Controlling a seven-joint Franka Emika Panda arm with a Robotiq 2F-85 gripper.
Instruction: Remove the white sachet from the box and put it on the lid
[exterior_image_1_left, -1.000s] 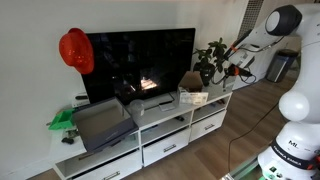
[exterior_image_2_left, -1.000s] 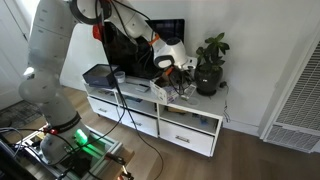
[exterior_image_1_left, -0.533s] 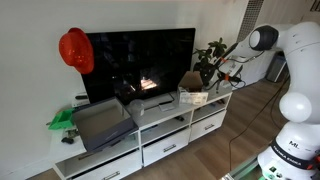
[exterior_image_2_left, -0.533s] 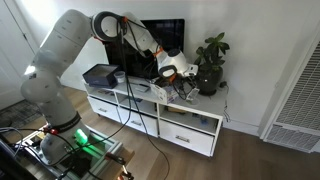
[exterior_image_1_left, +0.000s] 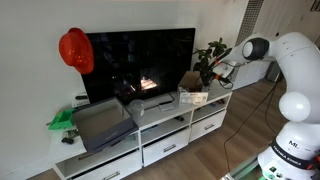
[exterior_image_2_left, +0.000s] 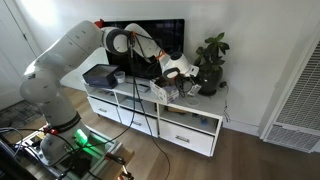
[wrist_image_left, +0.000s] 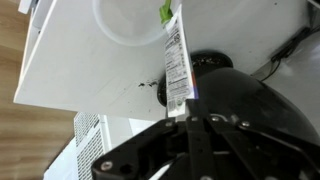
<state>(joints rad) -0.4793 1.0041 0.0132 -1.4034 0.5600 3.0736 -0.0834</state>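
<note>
My gripper shifts over the pale round lid next and lowers to release the sachet, since only the green tip of the white sachet reaches over the lid's rim.
The small brown cardboard box with a raised darker flap stands on the white cabinet top in front of the TV; it also shows in an exterior view. My gripper hangs just to the side of the box, by the plant, as in an exterior view. In the wrist view my gripper is shut on the white sachet, a narrow printed packet with a green tip. The sachet hangs over the white cabinet top, beside a pale round shape.
A potted plant in a black pot stands close beside my gripper. The TV is behind the box. An open grey box and a red hat are at the cabinet's far end.
The arm has folded downward and my gripper has shifted toward the box and lower, with the sachet still in it.
</note>
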